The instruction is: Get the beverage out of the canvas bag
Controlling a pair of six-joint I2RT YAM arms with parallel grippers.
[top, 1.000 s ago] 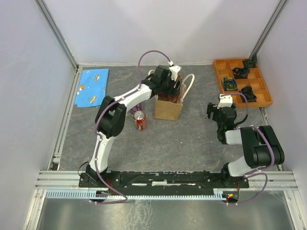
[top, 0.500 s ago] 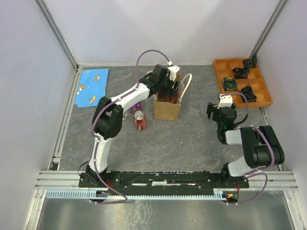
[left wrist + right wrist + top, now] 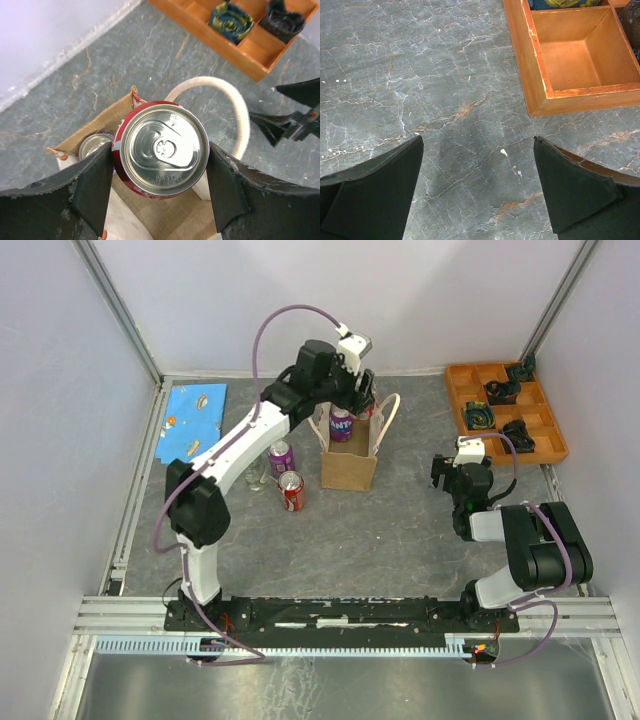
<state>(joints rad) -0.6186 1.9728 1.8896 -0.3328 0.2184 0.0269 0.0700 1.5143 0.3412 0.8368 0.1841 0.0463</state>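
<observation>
The drinks are grouped on the clear tabletop beside the standing red can, so my left gripper will next move back and down and let go of its can there.
The tan canvas bag (image 3: 350,462) stands upright at the middle back of the table, with a cream loop handle (image 3: 392,418). My left gripper (image 3: 356,392) is raised above the bag's mouth. In the left wrist view it (image 3: 160,167) is shut on a red can (image 3: 162,150), held upright over the bag (image 3: 107,119). A second can with a purple label (image 3: 341,425) stands inside the bag; its silver top (image 3: 95,145) shows below the held can. My right gripper (image 3: 453,472) is open and empty (image 3: 477,165), low over the table right of the bag.
A purple can (image 3: 282,455) and a red can (image 3: 292,491) stand on the table left of the bag. An orange compartment tray (image 3: 548,445) with dark items sits at the back right; its corner shows in the right wrist view (image 3: 540,102). A blue patterned cloth (image 3: 193,422) lies at the back left.
My left arm has risen out of the bag with the red can in its grip. The purple can inside the bag has come into view. The right arm has not moved.
</observation>
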